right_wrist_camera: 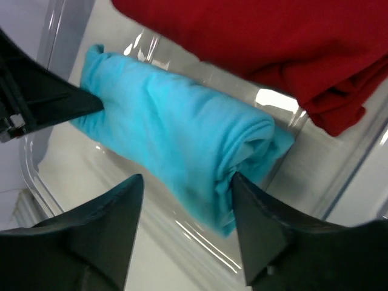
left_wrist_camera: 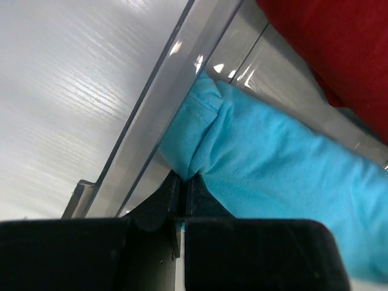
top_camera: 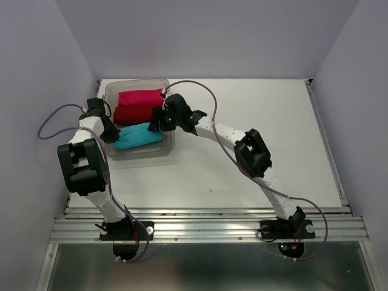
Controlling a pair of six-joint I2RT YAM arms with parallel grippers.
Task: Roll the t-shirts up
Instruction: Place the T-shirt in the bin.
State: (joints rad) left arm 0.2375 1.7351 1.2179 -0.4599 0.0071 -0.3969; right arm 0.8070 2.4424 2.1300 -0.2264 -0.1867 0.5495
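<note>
The turquoise roll's pinched end (top_camera: 117, 140) (left_wrist_camera: 197, 173) in my left gripper crowds the tub's side. It goes to the right in the top view next, before the gripper opens.
Three rolled t-shirts lie side by side in a clear tub (top_camera: 167, 150): bright pink (top_camera: 140, 96) at the back, dark red (top_camera: 132, 113) in the middle, turquoise-blue (top_camera: 139, 137) at the front. My left gripper (left_wrist_camera: 182, 177) is shut on a pinch of cloth at the turquoise roll's (left_wrist_camera: 285, 163) left end, by the tub wall (left_wrist_camera: 154, 121). Over its right end my right gripper (right_wrist_camera: 187, 176) stands open. The rolled end (right_wrist_camera: 182, 133) sits between the jaws, and the right finger (right_wrist_camera: 260, 230) touches the cloth. The dark red shirt (right_wrist_camera: 260, 36) lies just beyond.
The tub stands at the back left of the white table (top_camera: 254, 151), close to the left wall. Both arms reach into it, the left gripper (top_camera: 116, 134) from the left and the right gripper (top_camera: 156, 123) from the right. A metal rail (top_camera: 206, 229) runs along the near edge.
</note>
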